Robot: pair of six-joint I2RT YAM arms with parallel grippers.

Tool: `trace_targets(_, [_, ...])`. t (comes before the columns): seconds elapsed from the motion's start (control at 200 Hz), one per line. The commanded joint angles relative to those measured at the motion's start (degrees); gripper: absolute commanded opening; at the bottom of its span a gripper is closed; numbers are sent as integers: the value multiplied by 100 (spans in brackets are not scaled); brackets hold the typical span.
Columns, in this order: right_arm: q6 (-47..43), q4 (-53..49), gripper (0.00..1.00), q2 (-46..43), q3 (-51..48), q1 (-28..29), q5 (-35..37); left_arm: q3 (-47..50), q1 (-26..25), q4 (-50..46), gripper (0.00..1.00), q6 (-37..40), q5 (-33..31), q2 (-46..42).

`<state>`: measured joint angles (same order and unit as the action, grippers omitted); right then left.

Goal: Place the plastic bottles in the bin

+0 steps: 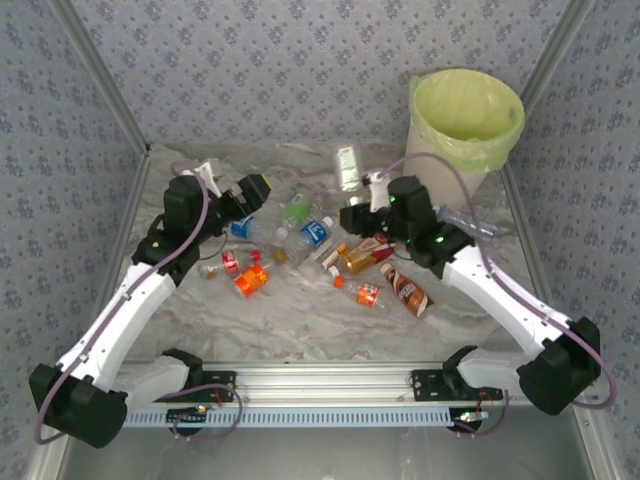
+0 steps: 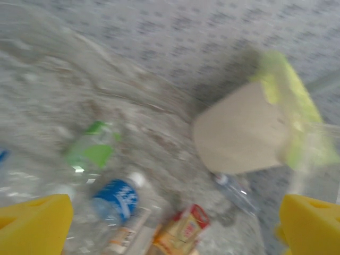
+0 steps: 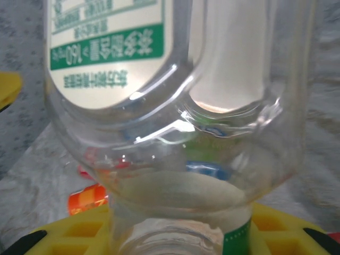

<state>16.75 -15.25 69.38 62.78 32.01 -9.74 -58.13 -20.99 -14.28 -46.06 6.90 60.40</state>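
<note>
My right gripper will next lift up and outward over the bin's lined opening [image 1: 467,107] and let go of the clear bottle's neck, because the bin's rim is high above the tabletop.
Several plastic bottles [image 1: 315,232] lie scattered across the middle of the marble table. My right gripper [image 1: 352,203] is shut on the neck of a clear bottle with a white and green label [image 1: 348,165]; in the right wrist view that bottle [image 3: 175,106] stands out from the yellow fingers [image 3: 276,228]. My left gripper [image 1: 255,190] hovers open over the left of the pile, and nothing lies between its yellow fingers [image 2: 37,223]. The bin [image 1: 425,110], white with a yellow-green liner, stands at the back right; the blurred left wrist view shows the bin [image 2: 239,133] too.
Patterned walls close in the table on three sides. A clear bottle [image 1: 465,220] lies at the bin's foot beside the right arm. Orange [image 1: 250,282], brown [image 1: 408,290] and yellow-red [image 1: 362,255] labelled bottles lie nearer the front. A metal rail runs along the near edge.
</note>
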Motion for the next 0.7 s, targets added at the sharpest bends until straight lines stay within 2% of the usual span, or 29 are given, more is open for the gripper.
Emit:
trace_targets(0.0, [-653, -1127, 8, -280, 762, -608, 141, -123, 235, -1166, 99, 271, -903, -127])
trace_targets(0.155, [-1007, -1453, 10, -182, 1512, -1574, 171, 140, 517, -1584, 99, 510, -1409, -220])
trace_targets(0.37, [-1288, -1809, 13, 807, 2884, -2807, 183, 431, 1000, -1735, 100, 376, -1341, 50])
trace_targets(0.535, [-1355, -2066, 16, 1909, 3944, -3364, 263, 669, 1281, -1739, 99, 94, -1307, 325])
trace_targets(0.695, [-1436, -2298, 22, 2890, 4832, -3635, 473, 904, 1470, -1665, 99, -213, -1146, 481])
